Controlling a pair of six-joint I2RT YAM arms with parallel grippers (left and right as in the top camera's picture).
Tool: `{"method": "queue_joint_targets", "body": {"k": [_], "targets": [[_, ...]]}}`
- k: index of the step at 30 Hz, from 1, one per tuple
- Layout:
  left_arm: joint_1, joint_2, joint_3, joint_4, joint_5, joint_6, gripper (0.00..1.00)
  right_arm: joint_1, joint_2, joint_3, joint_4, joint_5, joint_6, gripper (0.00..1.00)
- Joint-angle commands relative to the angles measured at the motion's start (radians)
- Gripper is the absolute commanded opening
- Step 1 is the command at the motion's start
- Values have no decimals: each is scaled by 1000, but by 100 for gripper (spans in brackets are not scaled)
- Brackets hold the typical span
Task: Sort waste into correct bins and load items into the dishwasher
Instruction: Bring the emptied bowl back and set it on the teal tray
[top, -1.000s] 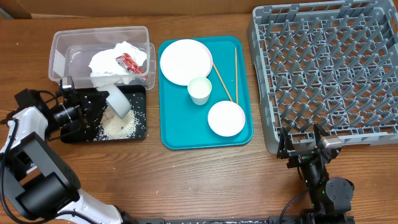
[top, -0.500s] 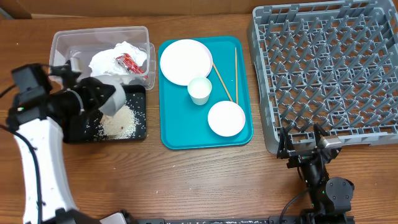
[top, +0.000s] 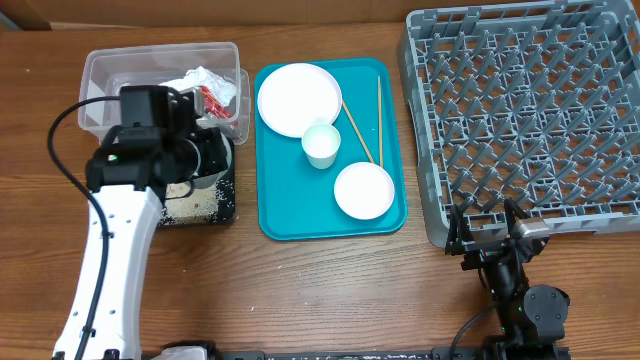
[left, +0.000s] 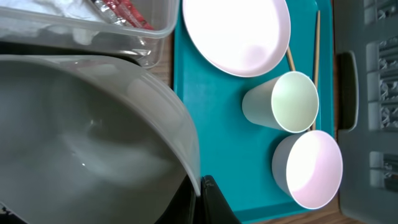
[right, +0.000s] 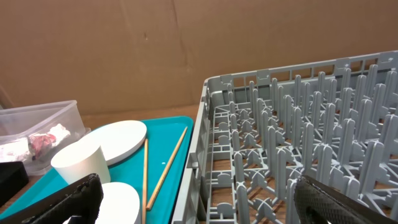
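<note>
Next, the left gripper carries the bowl across to the empty spot (top: 290, 200) on the teal tray between the black tray and the second bowl, then moves down.
My left gripper (left: 200, 198) is shut on the rim of a small white bowl (left: 93, 143), held over the black tray (top: 226, 205), where rice grains (top: 190, 202) lie. In the overhead view the arm hides most of this bowl. The clear tub (top: 100, 70) holds the crumpled napkin (top: 205, 80) and the red wrapper (top: 213, 100). On the teal tray (top: 290, 200) are the plate (top: 299, 98), the cup (top: 321, 145), a second bowl (top: 364, 190) and two chopsticks (top: 379, 105). The grey dish rack (top: 520, 110) stands at the right. My right gripper (right: 205, 208) is open and empty at the rack's front edge.
The clear tub and black tray sit close against the teal tray's left edge. The rack's left wall (right: 202, 134) stands right beside the teal tray. Bare wooden table (top: 320, 290) runs along the front. A brown cardboard wall (right: 155, 50) stands behind.
My left arm has swung right and now sits over the black tray, still gripping the bowl, which was tipped above the rice before. The right arm has not moved.
</note>
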Motion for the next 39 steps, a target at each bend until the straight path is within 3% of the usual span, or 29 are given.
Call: {"method": "queue_joint_targets", "body": {"k": [1,12,26,33,36,39], "targets": [[-99,-13,35,15,-87,47,4,6,-10,-10,4,6,2,100],[-413,71,35,-55,-286,167,4,6,-10,-10,4,6,2,100],[-509,344,35,-18,-283,165,4,6,-10,-10,4,6,2,100],[-534,366,35,0,-283,154,5,6,-10,-10,4,6,2,100],[-536,366,35,-1,-277,155,19,6,-10,-10,4,6,2,100],[-536,365,36,-3,-258,155,40,6,-10,-10,4,6,2,100]]}}
